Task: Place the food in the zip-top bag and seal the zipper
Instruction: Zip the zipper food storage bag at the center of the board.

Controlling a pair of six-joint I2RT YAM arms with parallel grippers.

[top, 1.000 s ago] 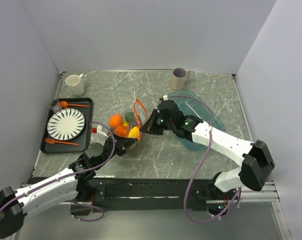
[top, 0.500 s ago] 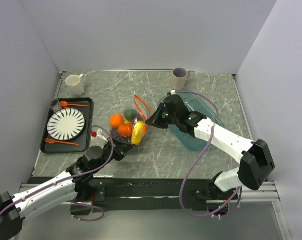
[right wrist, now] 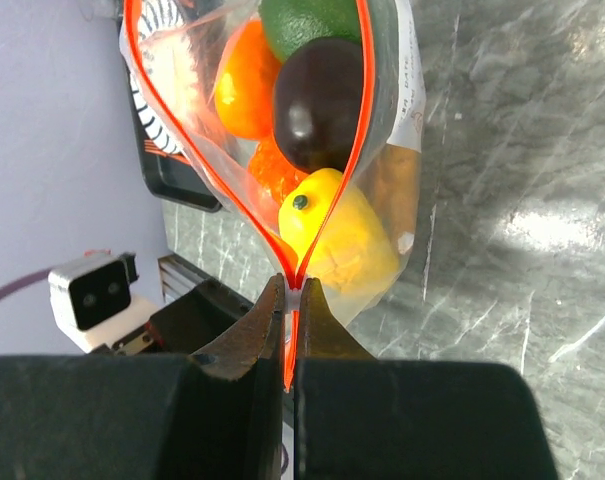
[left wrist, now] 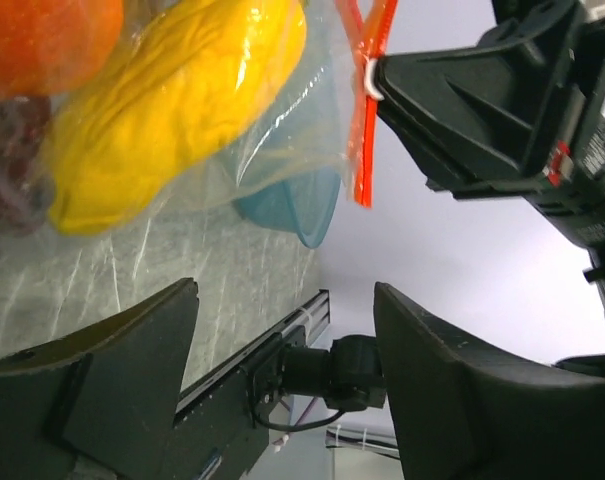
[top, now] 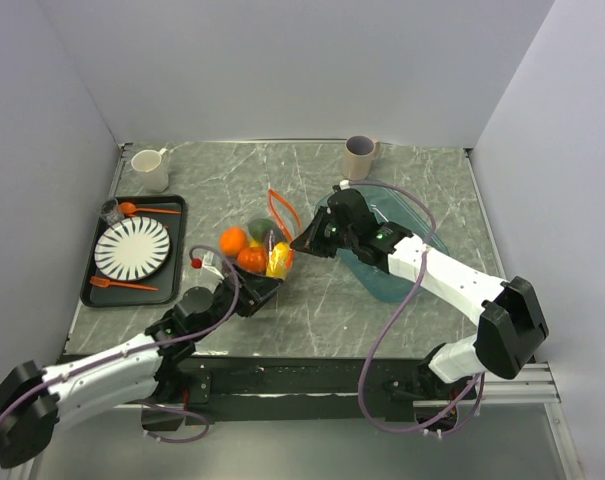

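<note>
Next, my right gripper slides outward along both pieces of the zipper to the zipper's far end (top: 272, 193) and releases there, as the bag's opening still gapes.
The clear zip-top bag (top: 250, 252) lies mid-table with the food inside: an orange (right wrist: 244, 85), a dark plum (right wrist: 317, 100), a green avocado (right wrist: 312, 15) and a yellow lemon (right wrist: 340, 240). Its mouth gapes, and the orange-red zipper (right wrist: 362, 120) forms a V. My right gripper (right wrist: 293, 285) is shut on the zipper's near end, at the bag's right side (top: 302, 243). Just in front of the bag, my left gripper (top: 265, 290) is open, with nothing between its fingers (left wrist: 132, 380). The lemon (left wrist: 172, 100) shows through the plastic above them.
A teal bowl (top: 402, 275) sits under the right arm. At the left, a black tray (top: 172, 290) holds a striped plate (top: 132, 248) and orange cutlery (top: 147, 210). A white mug (top: 150, 168) and a beige cup (top: 360, 157) stand at the back.
My left gripper has opened and let go of the bag's near edge. The right gripper pulled the zipper end right and back, then held still.
</note>
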